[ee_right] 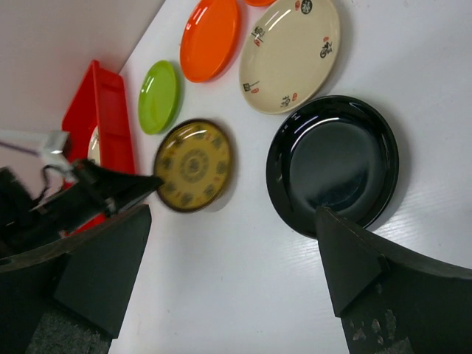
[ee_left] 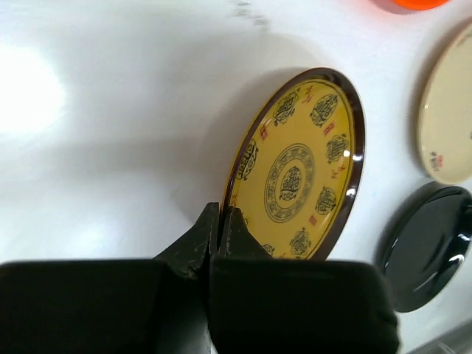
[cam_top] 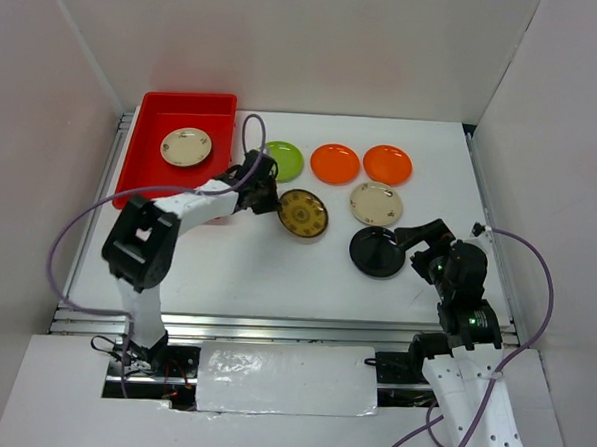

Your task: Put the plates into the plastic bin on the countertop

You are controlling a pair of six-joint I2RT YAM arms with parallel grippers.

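Note:
My left gripper needs to swing outward to its left in the top view next and release the olive-gold plate's rim above the bin's cream plate.
The red plastic bin stands at the back left and holds one cream patterned plate. My left gripper is shut on the rim of the olive-gold patterned plate, which is tilted up off the countertop; the left wrist view shows the rim pinched between the fingers. On the countertop lie a lime green plate, two orange plates, a cream plate and a black plate. My right gripper is open beside the black plate.
White walls enclose the countertop on the left, back and right. A metal rail runs along the near edge. The left arm's purple cable loops over the left side.

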